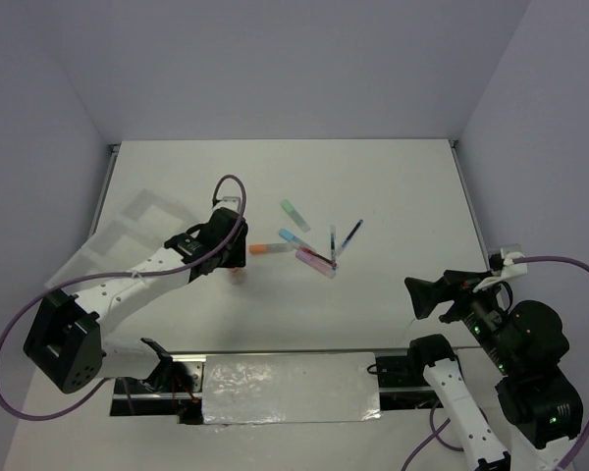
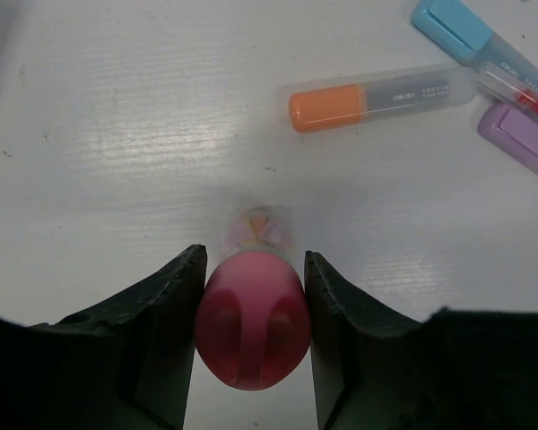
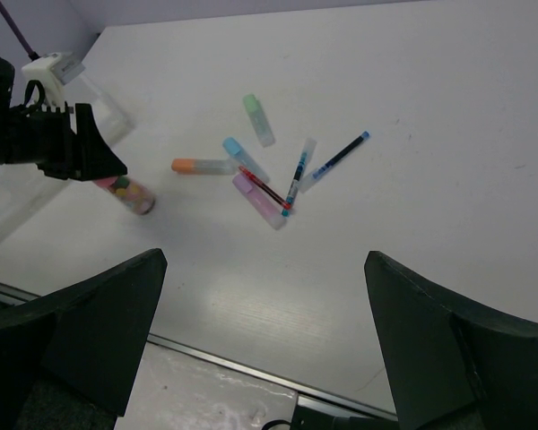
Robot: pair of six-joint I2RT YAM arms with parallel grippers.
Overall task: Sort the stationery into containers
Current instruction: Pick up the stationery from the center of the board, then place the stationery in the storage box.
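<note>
I will raise my left gripper outward and to the left in the top view and release the jar there, because the clear tray's far section [image 1: 159, 210] is empty.
The small clear jar with a pink cap [image 2: 253, 318] is held upright over the white table, and my left gripper [image 2: 255, 260] is shut on that cap, one jaw pressing each side. Just beyond it lie the orange marker [image 2: 377, 97], blue marker [image 2: 453, 22], pink marker [image 2: 524, 134] and a red pen [image 2: 529, 94]. From above, the green marker [image 1: 294, 214] and two dark blue pens [image 1: 333, 242] [image 1: 349, 234] complete the cluster. The clear tray [image 1: 128, 231] sits left of my left gripper [image 1: 234, 267]. My right gripper [image 3: 264, 260] hangs open and empty near the front right.
A metal rail and a foil-like plate [image 1: 290, 388] run along the table's near edge between the arm bases. The left arm's purple cable [image 1: 231, 186] loops above its wrist. Grey walls close in the table on three sides.
</note>
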